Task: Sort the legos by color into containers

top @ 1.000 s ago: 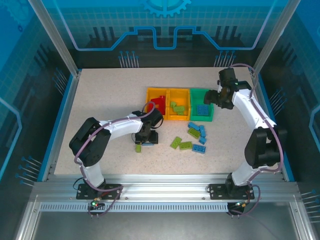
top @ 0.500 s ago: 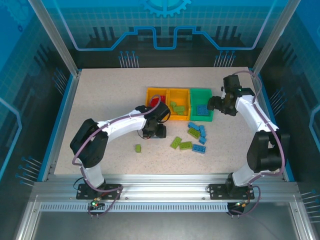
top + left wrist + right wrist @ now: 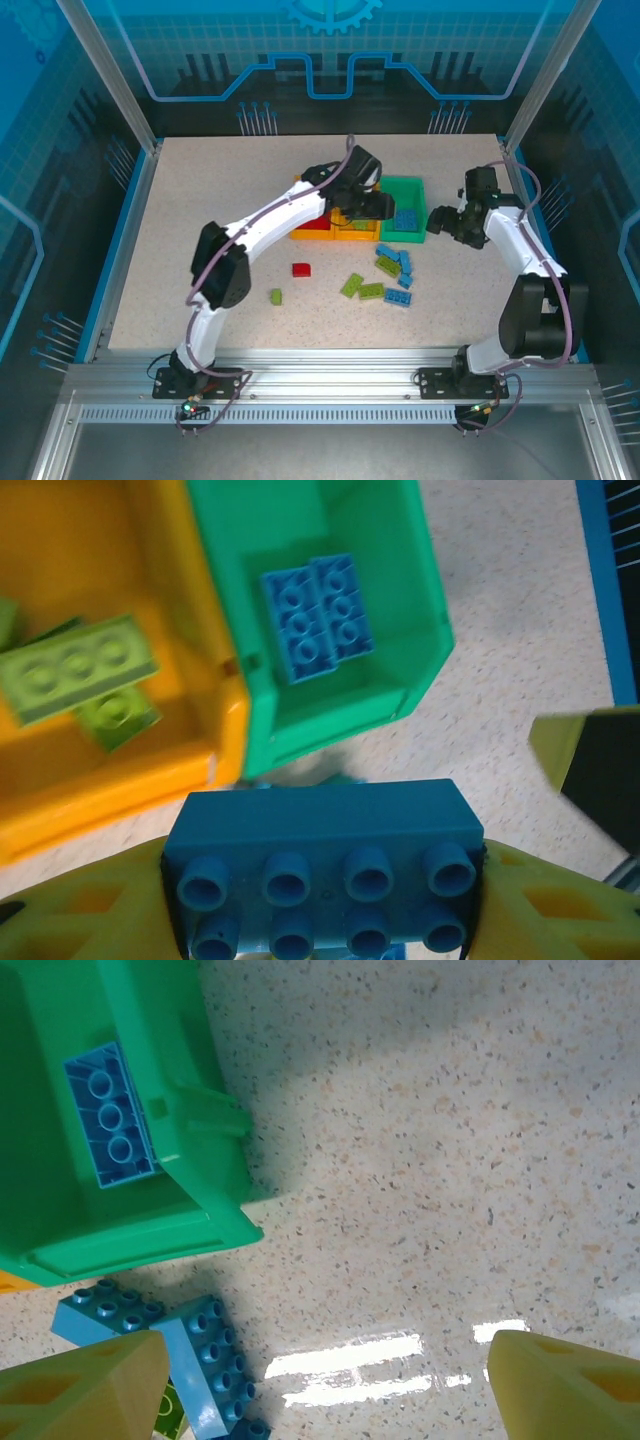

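Note:
Next, my left gripper moves past the yellow bin's edge, then down to release over the green bin (image 3: 404, 188), which already holds blue bricks.
My left gripper (image 3: 370, 206) hangs over the seam between the middle orange-yellow bin (image 3: 352, 233) and the green bin (image 3: 404, 188), shut on a blue two-by-four brick (image 3: 325, 865). Below it, the green bin (image 3: 330, 540) holds blue bricks (image 3: 315, 615) and the yellow bin (image 3: 120, 540) holds lime bricks (image 3: 80, 665). My right gripper (image 3: 444, 223) stands open just right of the green bin (image 3: 120, 1220), over bare table, its fingers (image 3: 80, 1390) wide apart. A red brick (image 3: 301, 270) and a lime brick (image 3: 276, 296) lie apart on the table.
A loose pile of blue and lime bricks (image 3: 390, 275) lies just in front of the bins; two blue ones (image 3: 190, 1360) sit by my right gripper's left finger. The left yellow bin (image 3: 308, 233) is mostly hidden by the left arm. Blue rails edge the table.
The left arm swung from the near-left table up to the bins carrying the blue brick, uncovering a red brick on the table. The right gripper drew back rightward from the green bin.

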Controlling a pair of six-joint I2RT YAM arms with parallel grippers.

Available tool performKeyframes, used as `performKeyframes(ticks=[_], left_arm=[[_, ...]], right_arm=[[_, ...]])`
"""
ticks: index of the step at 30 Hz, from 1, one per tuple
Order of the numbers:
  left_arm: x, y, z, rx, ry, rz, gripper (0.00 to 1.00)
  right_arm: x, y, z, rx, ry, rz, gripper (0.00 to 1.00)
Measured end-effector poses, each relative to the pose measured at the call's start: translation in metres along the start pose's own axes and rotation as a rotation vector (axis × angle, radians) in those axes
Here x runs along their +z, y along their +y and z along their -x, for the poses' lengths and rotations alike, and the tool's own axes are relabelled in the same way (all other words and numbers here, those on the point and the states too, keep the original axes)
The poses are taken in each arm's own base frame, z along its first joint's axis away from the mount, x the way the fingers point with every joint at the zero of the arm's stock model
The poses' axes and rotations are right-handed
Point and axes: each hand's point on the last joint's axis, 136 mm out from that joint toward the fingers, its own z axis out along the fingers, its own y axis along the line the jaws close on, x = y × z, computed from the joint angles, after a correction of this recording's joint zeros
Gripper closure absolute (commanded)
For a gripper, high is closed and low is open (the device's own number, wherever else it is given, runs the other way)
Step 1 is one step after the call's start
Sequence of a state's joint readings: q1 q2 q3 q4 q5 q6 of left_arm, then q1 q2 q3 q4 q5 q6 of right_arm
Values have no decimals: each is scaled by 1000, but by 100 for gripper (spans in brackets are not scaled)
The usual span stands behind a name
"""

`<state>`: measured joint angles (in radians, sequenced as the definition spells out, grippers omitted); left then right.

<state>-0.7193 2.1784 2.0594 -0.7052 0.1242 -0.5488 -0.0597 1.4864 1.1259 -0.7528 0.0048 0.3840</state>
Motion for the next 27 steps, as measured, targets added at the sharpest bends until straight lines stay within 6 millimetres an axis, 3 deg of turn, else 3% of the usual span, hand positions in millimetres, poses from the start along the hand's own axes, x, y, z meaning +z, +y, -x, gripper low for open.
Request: performKeyframes(ticks=[7,13,18,21,27], left_arm=[[51,-12,8,-9,32,-95,45],[64,-20,18,-62,6,-167,42],[71,-24,34,-120,-36,-211,23],[75,-22,39,-163,-42,-221,1],[71,-26,49,-201,-62,-252,1]], right_arm=[[1,-9,-8,34,8,21,15],[2,-13,-12,50,8,32,15],[4,-11,-14,50,15,46,15],[4,-10,-14,50,13,52,16],[4,-5,-14,49,12,82,17]])
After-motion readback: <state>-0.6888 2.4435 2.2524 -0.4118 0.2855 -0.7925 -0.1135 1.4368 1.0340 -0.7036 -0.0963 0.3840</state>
